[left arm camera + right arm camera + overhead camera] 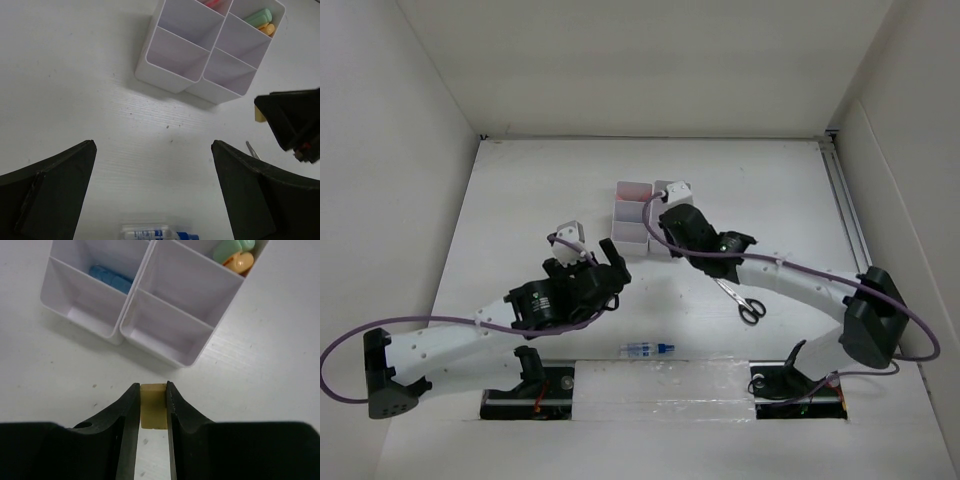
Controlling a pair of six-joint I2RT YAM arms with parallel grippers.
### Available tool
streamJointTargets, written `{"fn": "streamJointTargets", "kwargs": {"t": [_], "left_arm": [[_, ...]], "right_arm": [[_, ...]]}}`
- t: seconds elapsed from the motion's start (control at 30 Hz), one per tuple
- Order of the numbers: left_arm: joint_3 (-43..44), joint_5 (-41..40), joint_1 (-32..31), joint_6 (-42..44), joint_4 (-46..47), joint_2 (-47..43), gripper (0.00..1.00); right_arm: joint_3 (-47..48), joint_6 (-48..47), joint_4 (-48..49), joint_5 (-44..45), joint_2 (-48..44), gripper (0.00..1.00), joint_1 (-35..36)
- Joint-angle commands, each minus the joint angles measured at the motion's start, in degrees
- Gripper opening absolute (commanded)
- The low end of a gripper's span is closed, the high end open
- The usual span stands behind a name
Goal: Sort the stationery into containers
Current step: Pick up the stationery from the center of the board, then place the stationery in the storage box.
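Observation:
My right gripper moves the tan eraser cube (153,405) outward over the organizer's middle section (189,283) beside the light green marker next, because that section is empty.
My right gripper (153,390) is shut on the tan eraser cube (153,405) and holds it just in front of the white organizer (192,360). The organizer holds a small blue tube (110,277) in a left compartment and a light green marker (230,250) with an orange item at the far right. In the top view the right gripper (672,222) sits beside the organizer (632,222). My left gripper (152,150) is open and empty over bare table, left of it in the top view (605,258). The clear blue-capped bottle (648,348) lies near the front. Black-handled scissors (742,300) lie under the right arm.
White walls enclose the table on the left, back and right. A rail (845,200) runs along the right edge. The arm bases (660,385) stand at the near edge. Pink pens show in the organizer's far compartment (212,3).

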Motion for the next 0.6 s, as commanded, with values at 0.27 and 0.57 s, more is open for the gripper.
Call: {"fn": "streamJointTargets", "kwargs": {"t": [0.27, 0.57], "left_arm": [[-3.60, 2.76, 0.03, 3.81, 5.03, -3.58, 1.00], [-4.12, 0.56, 0.03, 5.48, 5.03, -5.25, 1.00]], "right_arm": [[12.42, -21.78, 11.85, -9.04, 9.10, 0.00, -9.46], [12.68, -27.24, 16.24, -17.04, 11.39, 0.00, -12.01]]}}
